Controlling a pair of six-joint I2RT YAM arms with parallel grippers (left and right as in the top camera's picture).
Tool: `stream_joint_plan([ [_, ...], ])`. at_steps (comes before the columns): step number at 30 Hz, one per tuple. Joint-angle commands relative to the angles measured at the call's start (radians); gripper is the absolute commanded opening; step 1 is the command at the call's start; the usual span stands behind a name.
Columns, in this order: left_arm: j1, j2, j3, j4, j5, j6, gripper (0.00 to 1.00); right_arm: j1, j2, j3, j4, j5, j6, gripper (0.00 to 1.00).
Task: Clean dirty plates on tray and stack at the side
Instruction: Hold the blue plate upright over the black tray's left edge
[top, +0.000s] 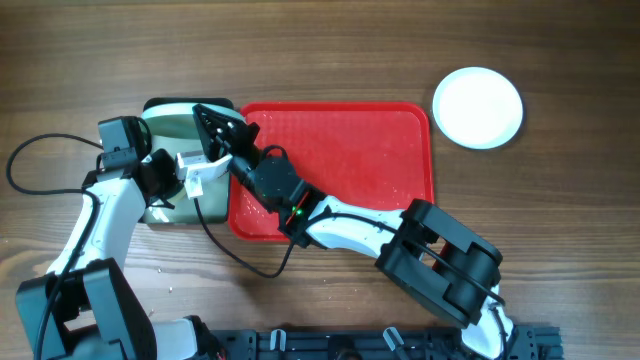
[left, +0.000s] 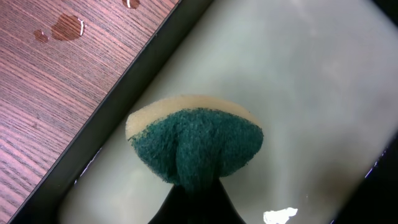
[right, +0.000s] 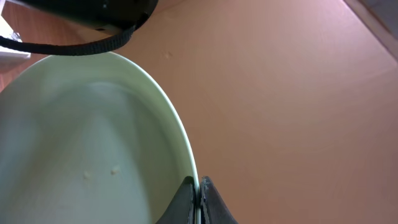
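Observation:
The sponge in my left gripper will move toward the red tray (top: 350, 150) next, and I will release the sponge where the black-rimmed tray lies bare.
My right gripper (right: 199, 186) is shut on the rim of a pale aqua plate (right: 93, 143) that carries a few small crumbs. In the overhead view this gripper (top: 213, 125) is over the black-rimmed tray (top: 160, 105), left of the red tray (top: 350, 150), and the arms hide most of the held plate. A green-and-yellow sponge (left: 196, 146) is pinched in my left gripper (left: 196, 186), shut, above a pale green surface inside the black rim (left: 124, 87). The left gripper (top: 164, 177) sits just below the right one. A white plate (top: 478, 107) lies on the table right of the red tray.
Water drops (left: 65, 28) lie on the wooden table beside the black-rimmed tray. The right arm (top: 350, 225) crosses the red tray from its lower right corner to its left side. A black cable (top: 45, 150) loops over the table at the left.

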Motion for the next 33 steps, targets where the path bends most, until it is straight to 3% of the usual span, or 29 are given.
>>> stream_joint_plan([
  [1, 0.006, -0.007, -0.005, 0.005, 0.012, -0.012, 0.04, 0.004, 0.006, 0.013, 0.013, 0.029, 0.079, 0.04],
  [15, 0.006, -0.007, -0.005, 0.006, 0.012, -0.012, 0.04, -0.009, 0.006, 0.013, 0.016, 0.047, 0.079, 0.05],
  [17, 0.006, -0.007, -0.005, 0.006, 0.012, -0.012, 0.04, -0.029, 0.006, 0.013, 0.016, 0.078, 0.135, 0.04],
  [20, 0.006, -0.007, -0.005, 0.006, 0.012, -0.012, 0.04, -0.065, 0.006, 0.013, 0.016, 0.129, 0.291, 0.04],
  [23, 0.006, -0.007, -0.005, 0.018, 0.039, 0.002, 0.04, -0.115, 0.006, 0.013, -0.04, 0.307, 0.571, 0.04],
  [25, 0.006, -0.007, -0.005, 0.033, 0.097, 0.064, 0.04, -0.149, 0.005, 0.013, -0.177, 0.355, 0.803, 0.04],
  [31, -0.003, -0.007, -0.005, 0.044, 0.137, 0.123, 0.04, -0.159, -0.081, 0.013, -0.521, 0.208, 1.304, 0.04],
  [33, -0.023, -0.007, -0.005, 0.048, 0.136, 0.133, 0.04, -0.16, -0.153, 0.013, -0.623, 0.167, 1.369, 0.04],
])
